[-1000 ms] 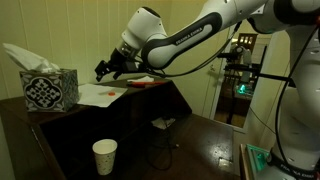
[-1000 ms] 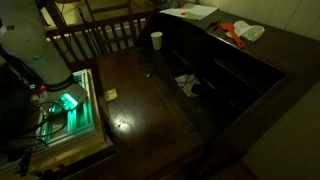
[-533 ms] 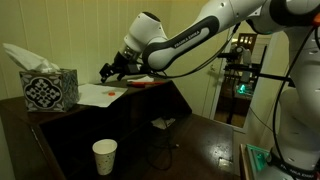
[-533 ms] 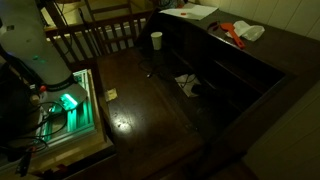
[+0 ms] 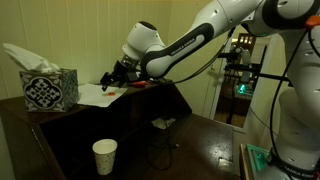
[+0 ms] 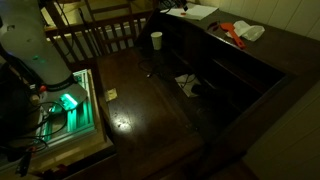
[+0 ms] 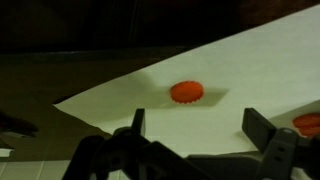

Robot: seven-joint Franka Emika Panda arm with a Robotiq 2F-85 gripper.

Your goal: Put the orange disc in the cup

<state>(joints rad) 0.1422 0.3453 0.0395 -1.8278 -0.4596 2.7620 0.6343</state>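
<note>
My gripper lowers to the disc next, one finger on either side, since the orange disc (image 7: pixel 186 92) still lies just beyond the open fingers.
The orange disc (image 7: pixel 186 92) lies flat on a white sheet of paper (image 7: pixel 230 70) in the wrist view, just ahead of my open gripper (image 7: pixel 195 128), between the lines of its two fingers. In an exterior view my gripper (image 5: pixel 112 76) hovers low over the paper (image 5: pixel 95 95) on the raised dark desk. The disc shows there as a small orange speck (image 5: pixel 109 90). The white paper cup (image 5: pixel 104 156) stands upright on the lower dark surface, in front of and below the desk. It also shows in an exterior view (image 6: pixel 157 40).
A patterned black-and-white tissue box (image 5: pixel 48 88) stands to the left of the paper. A longer red-orange object (image 5: pixel 145 83) lies on the desk behind my gripper, and its edge shows in the wrist view (image 7: pixel 308 124). A green light (image 6: pixel 68 102) shines on my base.
My gripper has moved lower and a little to the right, toward the paper and the disc. The cup and the disc have not moved.
</note>
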